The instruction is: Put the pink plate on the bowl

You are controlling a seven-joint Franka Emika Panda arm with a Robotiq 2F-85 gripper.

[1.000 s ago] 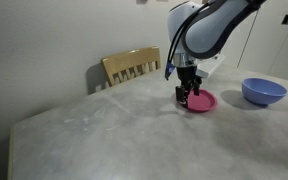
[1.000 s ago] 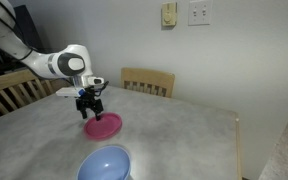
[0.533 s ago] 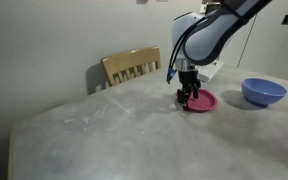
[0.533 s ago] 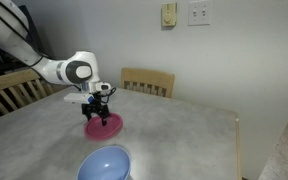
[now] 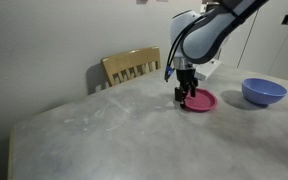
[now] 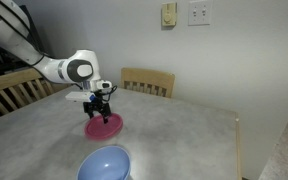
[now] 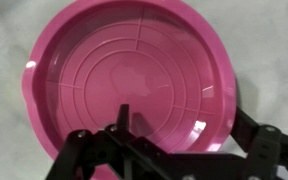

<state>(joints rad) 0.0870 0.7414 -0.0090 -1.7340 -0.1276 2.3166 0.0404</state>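
Note:
My gripper stays low in place next and brings its spread fingers together onto the pink plate's rim [image 7: 226, 120], since one finger already stands inside it and the other outside.
The pink plate [image 5: 202, 101] lies flat on the grey table, and it also shows in an exterior view [image 6: 107, 126] and fills the wrist view [image 7: 134, 80]. My gripper [image 5: 187, 97] [image 6: 99, 114] is down at the plate's edge. In the wrist view the gripper [image 7: 179, 125] is open and straddles the rim, with one finger inside the plate and the other outside it. The periwinkle-blue bowl [image 5: 264, 91] stands upright and empty on the table, apart from the plate, and shows in both exterior views [image 6: 105, 164].
A wooden chair [image 5: 131, 66] [image 6: 147, 81] stands behind the table, against the wall. Another chair [image 6: 9, 90] is beside the arm. The table edge [image 6: 239, 130] runs close to the wall corner.
The gripper has shifted slightly across and down onto the plate's edge since a second ago. It has barely moved in the last half second. Plate and bowl have not moved.

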